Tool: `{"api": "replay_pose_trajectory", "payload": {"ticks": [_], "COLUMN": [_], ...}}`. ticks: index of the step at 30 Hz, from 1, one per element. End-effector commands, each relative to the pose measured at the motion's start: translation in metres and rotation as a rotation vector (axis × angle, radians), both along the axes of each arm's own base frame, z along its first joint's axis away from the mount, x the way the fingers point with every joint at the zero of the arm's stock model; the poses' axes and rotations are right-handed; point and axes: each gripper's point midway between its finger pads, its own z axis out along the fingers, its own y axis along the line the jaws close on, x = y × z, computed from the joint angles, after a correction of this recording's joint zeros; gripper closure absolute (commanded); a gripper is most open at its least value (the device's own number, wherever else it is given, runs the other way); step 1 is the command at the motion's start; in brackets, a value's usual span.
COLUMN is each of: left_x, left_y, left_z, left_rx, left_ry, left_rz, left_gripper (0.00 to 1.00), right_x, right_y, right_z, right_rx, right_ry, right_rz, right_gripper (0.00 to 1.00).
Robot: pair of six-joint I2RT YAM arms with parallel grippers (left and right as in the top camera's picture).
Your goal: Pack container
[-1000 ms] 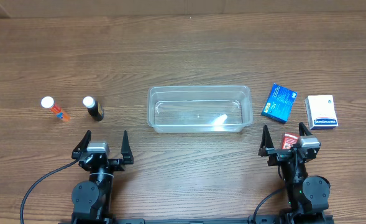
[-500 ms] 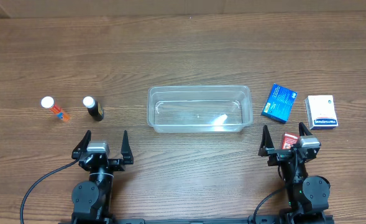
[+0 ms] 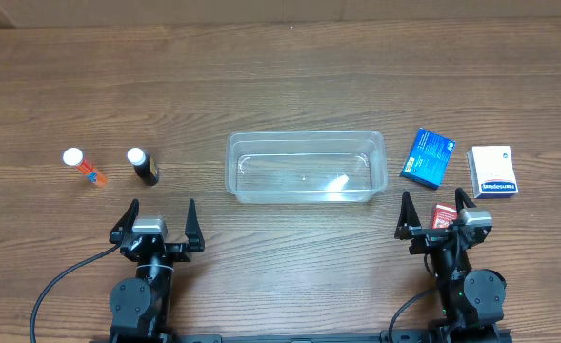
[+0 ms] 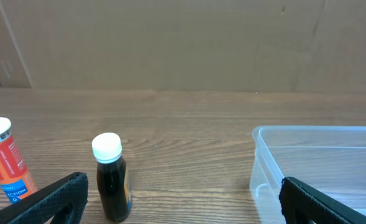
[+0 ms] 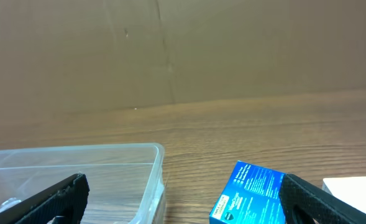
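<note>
My left gripper will go up and reach outward to the upright dark bottle, since the bottle stands outward. It will then tilt its fingers down and lower them on both sides of the bottle's white-capped top [image 3: 137, 156] [image 4: 107, 149].
The clear plastic container [image 3: 230, 167] stands empty at the table's middle. My left gripper [image 3: 162, 205] is open and empty, near the front edge. A dark bottle with a white cap [image 3: 143, 166] and an orange tube with a white cap [image 3: 83, 166] stand beyond it. My right gripper [image 3: 433, 198] is open, with a small red box [image 3: 441, 215] lying under it between the fingers. A blue box [image 3: 427, 158] and a white box [image 3: 491, 172] lie beyond it. The left wrist view shows the bottle [image 4: 111, 180], tube [image 4: 5, 162] and container [image 4: 294, 132]. The right wrist view shows the container [image 5: 108, 148] and blue box [image 5: 248, 193].
The wooden table runs far back behind the container. A brown cardboard wall [image 4: 183, 43] stands at the table's far edge. The white box's corner [image 5: 356, 186] shows at the right in the right wrist view. A black cable [image 3: 56, 286] runs from the left arm's base.
</note>
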Motion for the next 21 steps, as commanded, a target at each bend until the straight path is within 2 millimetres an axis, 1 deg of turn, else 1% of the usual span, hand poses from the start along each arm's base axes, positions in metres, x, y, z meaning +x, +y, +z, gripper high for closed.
{"api": "replay_pose_trajectory", "payload": {"ticks": [1,2,3,5,6,8,10,11,13,16,18,19,20,21], "left_x": [0.000,0.000,0.000,0.000,0.000,-0.003,-0.008,-0.010,-0.009,0.003,0.015,0.021,0.029,0.034], "left_y": [0.011,0.009,0.007,0.008,0.006,0.007,0.008,0.010,0.013,0.012,0.010,0.010,0.009,0.009], "left_z": [0.000,0.000,-0.001,0.000,0.003,0.019,0.035,0.042,0.054,0.072,0.083,0.088,0.094,0.097], "left_rx": [0.028,0.013,-0.039,-0.151,-0.196,-0.213,-0.211,-0.207,-0.198,-0.185,-0.173,-0.167,-0.156,-0.150], "left_ry": [-0.004,-0.004,-0.004,-0.006,-0.011,-0.035,-0.018,0.010,0.063,0.156,0.249,0.291,0.370,0.413], "left_rz": [0.059,0.047,0.037,0.050,0.042,0.042,0.049,0.060,0.085,0.093,0.102,0.106,0.114,0.119], "left_gripper": [0.00,0.00,0.00,0.00,0.00,0.00,0.00,0.00,0.00,0.00,0.00,0.00,0.00,0.00], "right_x": [-0.001,-0.002,-0.003,-0.006,-0.006,-0.006,0.000,0.008,0.024,0.053,0.072,0.079,0.086,0.088], "right_y": [0.001,0.001,0.001,0.001,0.001,0.001,0.001,0.002,0.005,0.008,0.010,0.011,0.011,0.012], "right_z": [-0.001,0.001,0.005,0.020,0.025,0.037,0.052,0.061,0.074,0.089,0.091,0.092,0.091,0.089], "right_rx": [0.171,0.179,0.178,0.180,0.180,0.176,0.171,0.167,0.159,0.138,0.122,0.105,0.048,0.023], "right_ry": [0.027,0.039,0.041,0.023,0.026,0.055,0.092,0.127,0.198,0.335,0.459,0.511,0.571,0.611], "right_rz": [0.000,-0.001,-0.001,0.000,0.000,-0.003,-0.007,-0.009,-0.013,-0.025,-0.036,-0.040,-0.032,-0.027], "right_gripper": [0.00,0.00,0.00,0.00,0.00,0.00,0.00,0.00,0.00,0.00,0.00,0.00,0.00,0.00]}}
